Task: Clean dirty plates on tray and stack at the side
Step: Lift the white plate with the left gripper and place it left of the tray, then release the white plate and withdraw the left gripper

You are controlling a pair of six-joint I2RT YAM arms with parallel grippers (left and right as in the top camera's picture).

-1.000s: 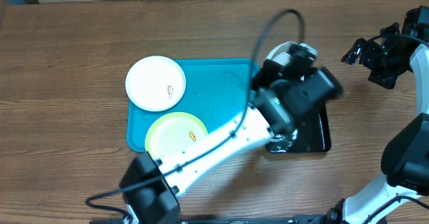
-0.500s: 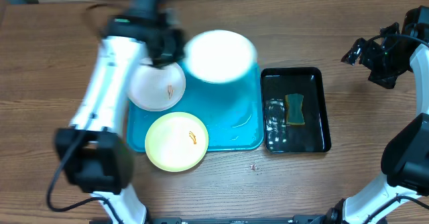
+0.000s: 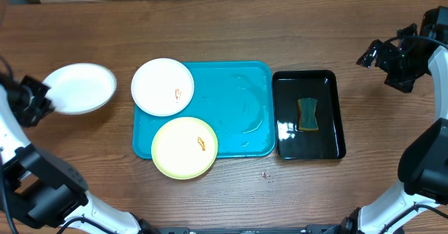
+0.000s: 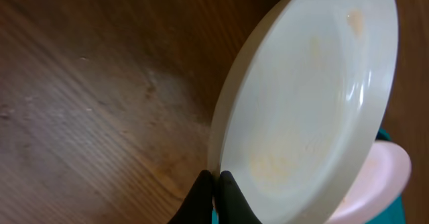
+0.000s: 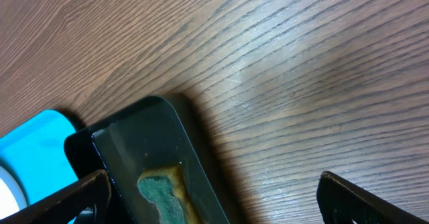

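Next, my left gripper goes down and slightly back and lays the tilted white plate flat beside the turquoise tray (image 3: 241, 108), as the wood there is clear.
The turquoise tray (image 3: 241, 108) lies mid-table. A white plate (image 3: 162, 86) with an orange smear sits on its far left corner. A pale yellow-green plate (image 3: 185, 147) with a smear overlaps its near left edge. My left gripper (image 3: 40, 97) is shut on the rim of another white plate (image 3: 78, 88), held at the far left of the table beside the tray. In the left wrist view my left gripper's fingers (image 4: 215, 184) pinch this plate's (image 4: 308, 96) edge, tilted above the wood. My right gripper (image 3: 378, 55) is open and empty at the far right; its fingers (image 5: 214, 190) show wide apart.
A glossy black tray (image 3: 309, 87) right of the turquoise one holds a green and yellow sponge (image 3: 307, 114); it also shows in the right wrist view (image 5: 164, 190). A small speck (image 3: 264, 174) lies on the wood near the front.
My left arm swung from over the black tray across the turquoise tray to the far left, carrying the white plate. The right arm has not moved.
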